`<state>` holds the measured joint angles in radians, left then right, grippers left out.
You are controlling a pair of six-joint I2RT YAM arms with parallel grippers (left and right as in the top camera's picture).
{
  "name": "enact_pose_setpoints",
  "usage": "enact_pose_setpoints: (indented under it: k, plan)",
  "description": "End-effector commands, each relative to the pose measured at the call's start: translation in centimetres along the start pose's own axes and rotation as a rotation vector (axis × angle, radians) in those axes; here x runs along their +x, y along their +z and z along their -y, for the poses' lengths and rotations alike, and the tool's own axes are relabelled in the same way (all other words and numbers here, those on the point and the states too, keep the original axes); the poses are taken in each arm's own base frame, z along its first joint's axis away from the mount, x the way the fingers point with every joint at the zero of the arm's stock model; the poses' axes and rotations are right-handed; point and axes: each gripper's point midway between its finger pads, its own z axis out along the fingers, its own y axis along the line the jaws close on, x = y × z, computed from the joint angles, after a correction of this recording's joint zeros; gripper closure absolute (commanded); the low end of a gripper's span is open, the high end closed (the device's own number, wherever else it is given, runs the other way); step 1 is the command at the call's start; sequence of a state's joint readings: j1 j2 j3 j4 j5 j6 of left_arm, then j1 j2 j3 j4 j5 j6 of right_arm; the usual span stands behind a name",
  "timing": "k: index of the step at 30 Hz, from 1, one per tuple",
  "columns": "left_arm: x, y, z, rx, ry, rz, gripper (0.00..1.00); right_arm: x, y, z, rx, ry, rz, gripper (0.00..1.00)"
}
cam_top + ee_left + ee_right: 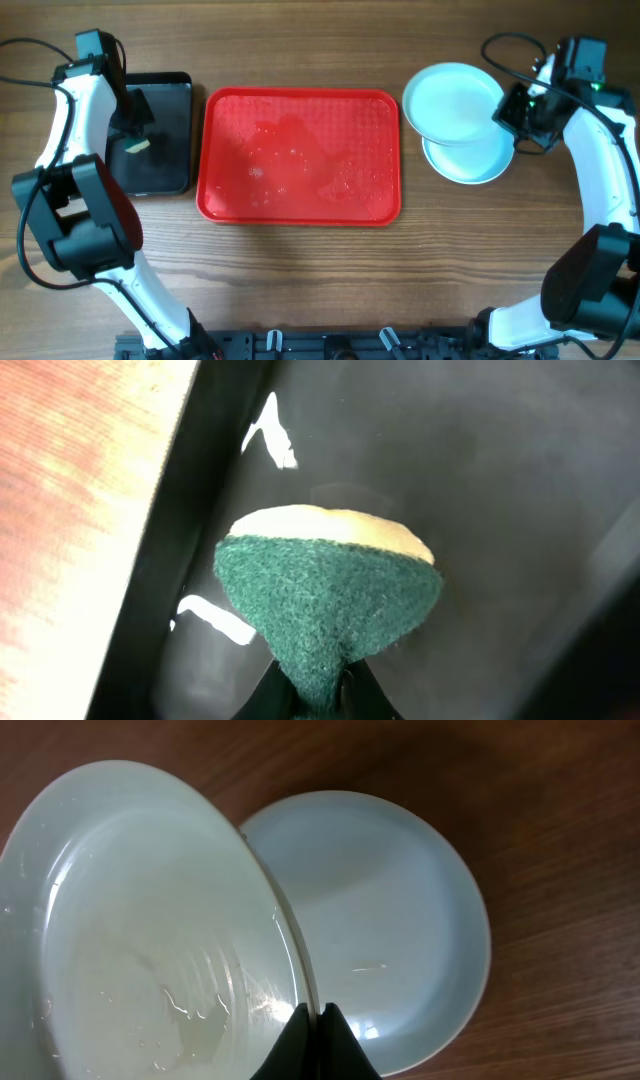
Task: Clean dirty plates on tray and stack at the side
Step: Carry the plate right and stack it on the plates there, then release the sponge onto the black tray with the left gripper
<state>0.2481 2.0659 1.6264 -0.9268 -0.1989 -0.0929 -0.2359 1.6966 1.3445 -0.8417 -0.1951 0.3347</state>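
Note:
The right gripper moves down next, levels the pale wet plate onto the turquoise plate [472, 162] below and releases the pale plate's rim. The pale plate still hangs tilted and off-center.
The red tray [300, 155] lies mid-table with only wet smears on it. To its right, my right gripper [516, 112] [318, 1016] is shut on the rim of a pale, wet plate [452, 98] [140, 920]. That plate is held tilted over a pale turquoise plate [472, 162] [400, 910] lying flat on the table. At the left, my left gripper [133, 128] [315, 698] hangs over the black tray [170, 170] [500, 480]. It is shut on a green sponge [137, 146] [330, 600] with a yellow side.
The black tray is smaller and deeper than the red one and sits just left of it, with a narrow gap between them. Bare wooden table [300, 280] runs along the front. Cables trail behind both arms at the far edge.

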Motion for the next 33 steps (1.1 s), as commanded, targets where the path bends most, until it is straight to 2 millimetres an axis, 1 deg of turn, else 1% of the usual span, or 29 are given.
enact_pose_setpoints:
  k: [1, 3, 5, 7, 8, 9, 10, 11, 14, 16, 18, 21, 22, 23, 26, 27, 30, 33]
  plan:
    - [-0.3, 1.9, 0.1, -0.021, 0.092, -0.012, 0.86, 0.7, 0.8, 0.3, -0.028, -0.004, -0.021, 0.96]
    - [-0.3, 2.7, 0.2, -0.021, 0.093, -0.015, 0.82, 0.8, 0.8, 0.5, -0.027, -0.002, -0.021, 0.96]
    - [-0.2, 3.1, 0.3, -0.021, 0.094, -0.022, 0.76, 0.7, 0.8, 0.5, -0.026, -0.002, -0.018, 0.96]
    - [-0.2, 3.1, 0.4, -0.018, 0.095, -0.023, 0.66, 0.6, 0.8, 0.5, -0.025, -0.003, -0.015, 0.96]
    - [-0.2, 3.1, 0.4, -0.018, 0.095, -0.023, 0.51, 0.6, 0.8, 0.5, -0.026, -0.002, -0.013, 0.95]
    - [-0.2, 3.1, 0.4, -0.019, 0.095, -0.023, 0.38, 0.5, 0.8, 0.5, -0.026, -0.003, -0.012, 0.96]
    - [-0.2, 3.1, 0.4, -0.018, 0.094, -0.023, 0.03, 0.5, 0.8, 0.5, -0.026, -0.003, -0.01, 0.96]
    - [-0.2, 3.1, 0.4, -0.018, 0.095, -0.023, 0.0, 0.5, 0.8, 0.5, -0.023, -0.003, -0.01, 0.96]
    - [-0.4, 2.7, 0.5, -0.017, 0.096, -0.013, 0.0, 0.5, 0.8, 0.7, -0.012, -0.003, -0.007, 0.96]
    - [-0.8, 1.8, 0.8, -0.013, 0.099, 0.009, 0.0, 0.5, 0.8, 0.9, -0.001, -0.003, -0.007, 0.96]
    - [-1.7, 0.3, 1.2, -0.005, 0.102, 0.047, 0.0, 0.5, 0.9, 1.2, 0.013, -0.002, -0.007, 0.96]
    - [-3.0, -3.3, 2.2, 0.013, 0.113, 0.125, 0.0, 0.5, 1.0, 1.9, 0.051, 0.0, -0.002, 0.96]
    - [-3.2, -4.2, 2.4, 0.018, 0.116, 0.144, 0.0, 0.7, 1.1, 2.1, 0.057, 0.001, -0.006, 0.96]
    - [-3.6, -5.7, 2.8, 0.027, 0.121, 0.177, 0.0, 1.0, 1.3, 2.3, 0.065, 0.004, -0.012, 0.96]
    - [-3.9, -9.1, 3.6, 0.049, 0.135, 0.25, 0.0, 1.8, 2.1, 3.8, 0.116, 0.015, -0.02, 0.96]
    - [-3.8, -10.0, 3.9, 0.054, 0.141, 0.265, 0.0, 1.9, 2.2, 4.1, 0.129, 0.02, -0.018, 0.96]
    - [-3.2, -11.3, 4.6, 0.065, 0.162, 0.275, 0.0, 2.1, 2.9, 5.9, 0.189, 0.052, 0.0, 0.96]
    - [-2.4, -11.4, 5.7, 0.103, 0.184, 0.248, 0.0, 2.3, 3.6, 7.2, 0.209, 0.065, 0.015, 0.96]
